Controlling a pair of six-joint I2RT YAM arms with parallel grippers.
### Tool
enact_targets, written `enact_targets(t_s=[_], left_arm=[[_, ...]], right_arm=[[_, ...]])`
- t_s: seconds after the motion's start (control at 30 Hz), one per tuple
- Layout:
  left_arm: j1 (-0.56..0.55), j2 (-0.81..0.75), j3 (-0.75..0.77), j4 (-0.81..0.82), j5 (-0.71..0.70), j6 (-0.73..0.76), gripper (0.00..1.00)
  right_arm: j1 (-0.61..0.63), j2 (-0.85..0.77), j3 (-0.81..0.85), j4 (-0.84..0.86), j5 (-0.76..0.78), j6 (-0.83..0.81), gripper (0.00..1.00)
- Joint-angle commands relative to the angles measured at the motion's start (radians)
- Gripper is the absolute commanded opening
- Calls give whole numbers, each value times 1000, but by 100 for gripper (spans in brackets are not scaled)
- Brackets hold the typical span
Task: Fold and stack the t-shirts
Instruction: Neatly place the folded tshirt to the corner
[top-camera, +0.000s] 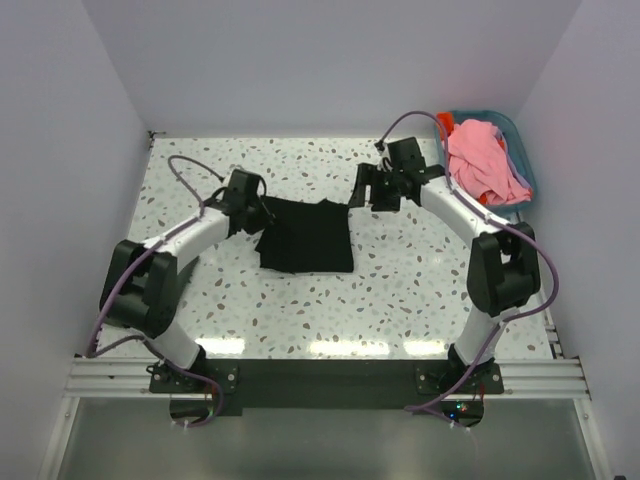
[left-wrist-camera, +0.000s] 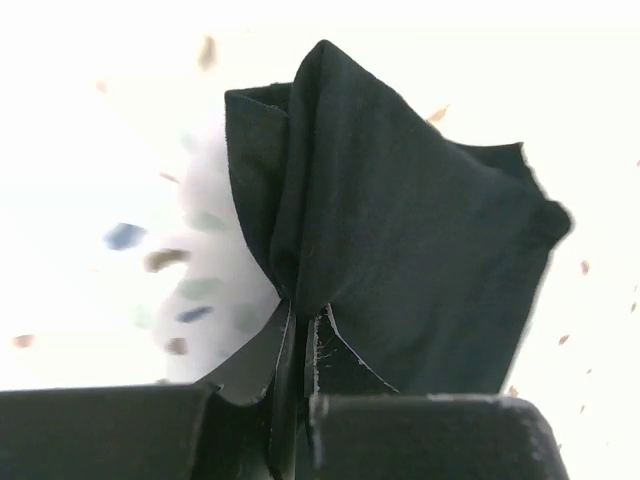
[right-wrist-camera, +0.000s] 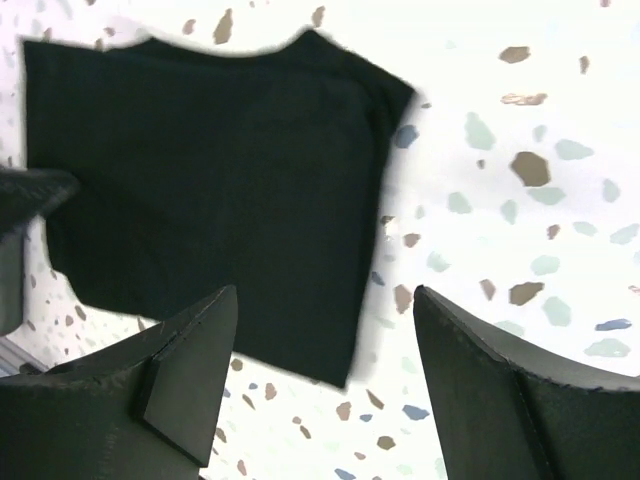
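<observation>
I will next move my left gripper back over the dark green cloth (top-camera: 184, 279) and release the black t-shirt (top-camera: 305, 235), since that dark green cloth lies to the left of my gripper in the top view.
A black t-shirt (top-camera: 305, 235) lies folded into a rough rectangle in the middle of the table. My left gripper (top-camera: 262, 213) is at its left edge and shut on a pinched-up fold of the fabric. In the left wrist view the cloth (left-wrist-camera: 400, 240) rises in a ridge out of the closed jaws of the left gripper (left-wrist-camera: 303, 325). My right gripper (top-camera: 362, 190) hovers open just off the shirt's far right corner. In the right wrist view, nothing sits between the fingers of the right gripper (right-wrist-camera: 325, 295), and the shirt (right-wrist-camera: 200, 180) lies below them. A pink t-shirt (top-camera: 480, 160) is heaped in the basket.
A teal basket (top-camera: 522, 140) stands at the far right corner against the wall, with the pink shirt and some lighter cloth in it. White walls enclose the speckled table (top-camera: 400, 300) on three sides. The arm bases stand at the near edge.
</observation>
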Motion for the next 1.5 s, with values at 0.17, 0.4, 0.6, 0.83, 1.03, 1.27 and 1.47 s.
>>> enact_targets(t_s=[0.17, 0.4, 0.6, 0.83, 1.03, 1.27, 1.47], left_arm=[[217, -187, 69, -231, -119, -79, 0], [423, -245, 71, -295, -124, -85, 0], [587, -269, 69, -329, -108, -94, 0], [696, -338, 86, -370, -122, -75, 0], [737, -394, 86, -402, -133, -53, 0], [756, -431, 131, -422, -156, -14, 0], [763, -458, 183, -455, -190, 6, 0]], right_arm=[[100, -49, -28, 35, -7, 20, 74], [128, -52, -37, 41, -13, 20, 74], [129, -61, -48, 44, -16, 19, 74], [131, -61, -51, 47, -16, 19, 74], [137, -59, -45, 45, -18, 20, 74], [142, -73, -48, 41, -18, 20, 74], [143, -88, -62, 42, -18, 22, 74]])
